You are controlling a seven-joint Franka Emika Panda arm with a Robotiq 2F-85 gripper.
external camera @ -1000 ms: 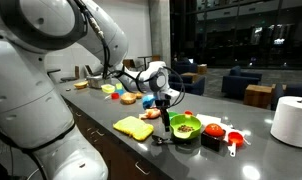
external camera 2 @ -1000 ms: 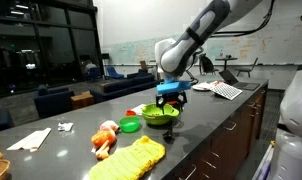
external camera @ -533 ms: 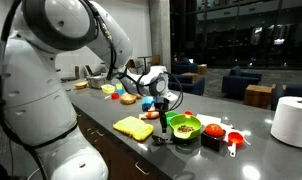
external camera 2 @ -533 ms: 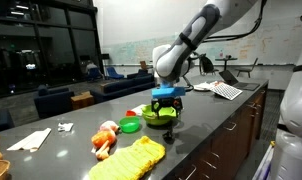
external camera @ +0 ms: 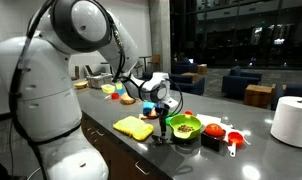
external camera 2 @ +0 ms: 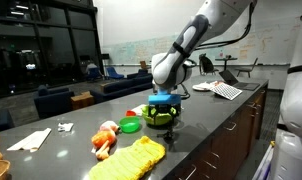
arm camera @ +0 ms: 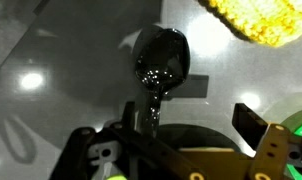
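The gripper moves down around the spoon (arm camera: 159, 62) handle next and closes its open fingers there, close beside the green bowl's rim.
In the wrist view a glossy black spoon (arm camera: 159, 62) lies on the grey counter (arm camera: 51, 60), bowl away from me and handle running back between my fingers. My gripper (arm camera: 166, 140) is open above the spoon, not touching it. In both exterior views the gripper (external camera: 163, 128) (external camera 2: 163, 118) points down, low over the counter, right beside the large green bowl (external camera: 186, 127) (external camera 2: 169, 113). The yellow cloth (external camera: 133, 127) (arm camera: 259, 20) lies just past the spoon.
A small green bowl (external camera 2: 130, 125), orange and red toy foods (external camera 2: 105, 138) and red items (external camera: 215, 130) sit by the big bowl. A white paper roll (external camera: 289, 120) stands further along. Papers (external camera 2: 227, 90) and a folded napkin (external camera 2: 29, 139) lie on the counter; its front edge is close.
The arm has swung and the gripper has come down a little towards the counter beside the green bowl. The jaws have stayed open. Nothing on the counter has moved.
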